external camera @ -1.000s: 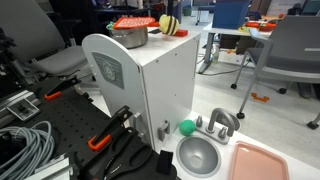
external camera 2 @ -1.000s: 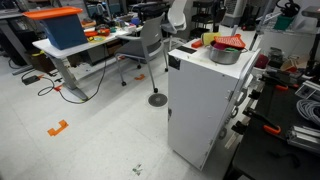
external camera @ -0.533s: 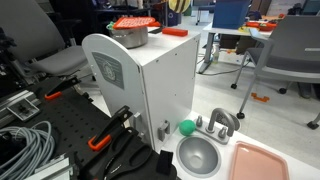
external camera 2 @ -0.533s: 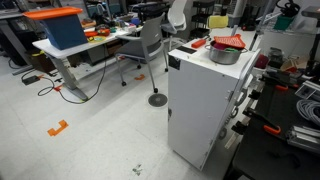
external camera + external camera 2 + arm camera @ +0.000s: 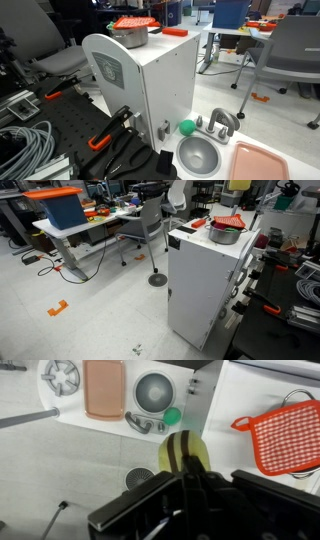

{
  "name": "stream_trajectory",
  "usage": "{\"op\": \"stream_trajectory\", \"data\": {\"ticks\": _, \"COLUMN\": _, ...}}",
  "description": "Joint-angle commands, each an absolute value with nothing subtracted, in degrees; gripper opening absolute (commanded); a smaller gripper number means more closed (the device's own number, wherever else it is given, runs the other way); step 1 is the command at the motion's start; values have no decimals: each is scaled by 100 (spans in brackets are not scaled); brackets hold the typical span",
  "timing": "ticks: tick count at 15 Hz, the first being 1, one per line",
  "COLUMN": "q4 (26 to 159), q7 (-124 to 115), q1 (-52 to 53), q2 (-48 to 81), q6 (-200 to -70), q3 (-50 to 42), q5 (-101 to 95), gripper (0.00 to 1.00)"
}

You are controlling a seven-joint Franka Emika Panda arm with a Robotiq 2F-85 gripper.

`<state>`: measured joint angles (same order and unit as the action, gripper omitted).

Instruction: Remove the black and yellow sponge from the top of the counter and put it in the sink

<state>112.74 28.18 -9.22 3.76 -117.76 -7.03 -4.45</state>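
Observation:
The sponge still hangs beside the round metal sink (image 5: 198, 157) (image 5: 154, 393). Next, my gripper carries the sponge past the green ball, over that sink, and releases it there.
In the wrist view my gripper (image 5: 186, 472) is shut on the black and yellow sponge (image 5: 183, 453) and holds it in the air, above floor beside the counter top (image 5: 245, 395). In an exterior view the sponge (image 5: 238, 185) shows as a yellow patch at the top edge, above the white counter (image 5: 200, 280). The counter (image 5: 150, 80) also stands in the other view, where sponge and gripper are out of frame. The round metal sink (image 5: 198, 157) with its grey faucet sits low beside the counter; it also shows in the wrist view (image 5: 153, 392).
A metal pot with a red and white checked pot holder on it stands on the counter top, also seen in the wrist view (image 5: 285, 435). A green ball (image 5: 186, 127) lies by the faucet. A pink tray (image 5: 262, 160) sits next to the sink. Cables and tools (image 5: 30, 145) lie beside the counter.
The sponge was on the counter top a second ago. It has been lifted up and sideways in the gripper and has left the top of one exterior view.

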Motion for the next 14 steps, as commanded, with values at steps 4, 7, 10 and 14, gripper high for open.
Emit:
{"op": "stream_trajectory", "data": {"ticks": 4, "q4": 11566, "q7": 2362, "q1": -1238, "q2": 216, "q6": -11832, "q3": -1136, "q5": -603, "gripper": 0}}
{"op": "stream_trajectory", "data": {"ticks": 7, "q4": 11497, "q7": 2248, "q1": -1322, "q2": 379, "q6": -11789, "q3": -1235, "q5": -552, "gripper": 0}}
{"op": "stream_trajectory", "data": {"ticks": 10, "q4": 11465, "q7": 2125, "q1": -1343, "q2": 493, "q6": -11806, "q3": -1237, "q5": -570, "gripper": 0}}
{"op": "stream_trajectory", "data": {"ticks": 14, "q4": 11431, "q7": 1817, "q1": -1320, "q2": 611, "q6": -11943, "q3": -1230, "q5": -806, "gripper": 0}}
